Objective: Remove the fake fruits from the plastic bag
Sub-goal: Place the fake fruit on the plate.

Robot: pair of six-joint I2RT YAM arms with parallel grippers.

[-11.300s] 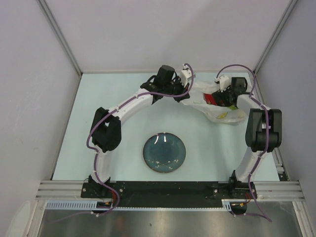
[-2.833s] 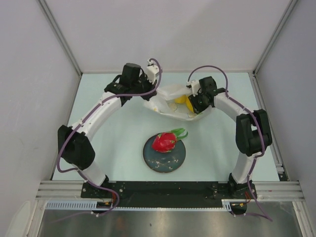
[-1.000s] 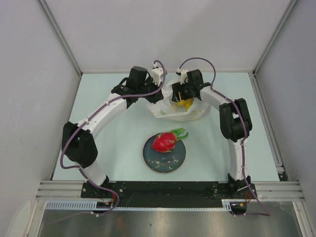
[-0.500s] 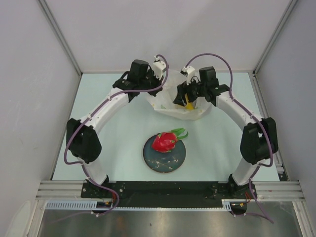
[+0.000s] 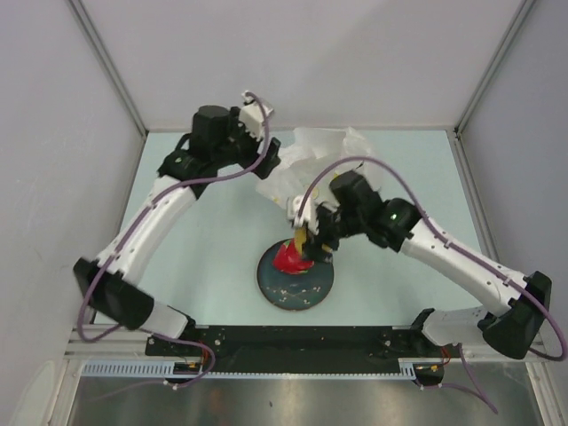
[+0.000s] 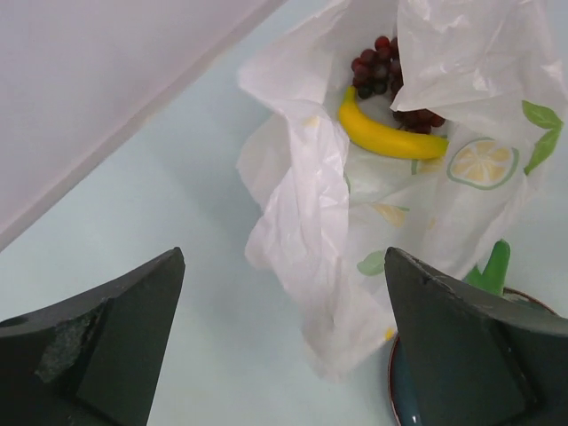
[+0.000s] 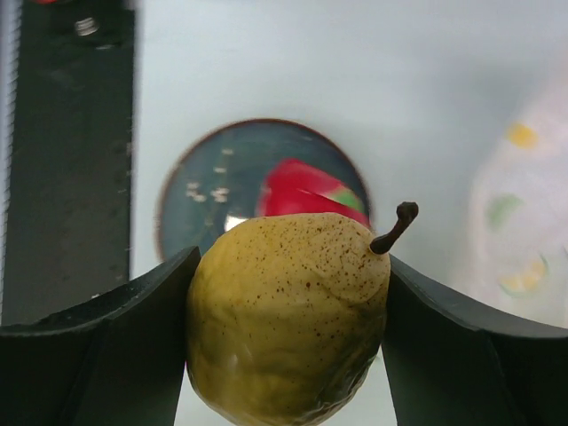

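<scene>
My right gripper is going to move back and down next, toward the left in the top view, to the plate (image 5: 294, 289) (image 7: 214, 197) beside the dragon fruit, which has room.
The plastic bag (image 5: 312, 160) lies crumpled at the back of the table. In the left wrist view its mouth (image 6: 302, 177) shows a yellow banana (image 6: 386, 138) and a dark grape bunch (image 6: 377, 71) inside. My left gripper (image 6: 284, 257) hangs open over the bag's left edge, holding nothing. My right gripper (image 7: 288, 284) is shut on the round yellow speckled fruit (image 7: 288, 311) with a brown stem. It hangs over the dark plate (image 5: 306, 288), where the red dragon fruit (image 5: 286, 259) lies. From above, the right gripper (image 5: 309, 244) partly hides the dragon fruit.
The black and metal base rail (image 5: 293, 342) runs along the near edge, just in front of the plate. Grey walls close in the table at the back and both sides. The bag's lower corner (image 6: 355, 337) reaches almost to the plate's rim (image 6: 399, 390).
My left gripper opened, let go of the bag and drew back left. My right arm carried the yellow fruit out of the bag, towards me, to above the plate.
</scene>
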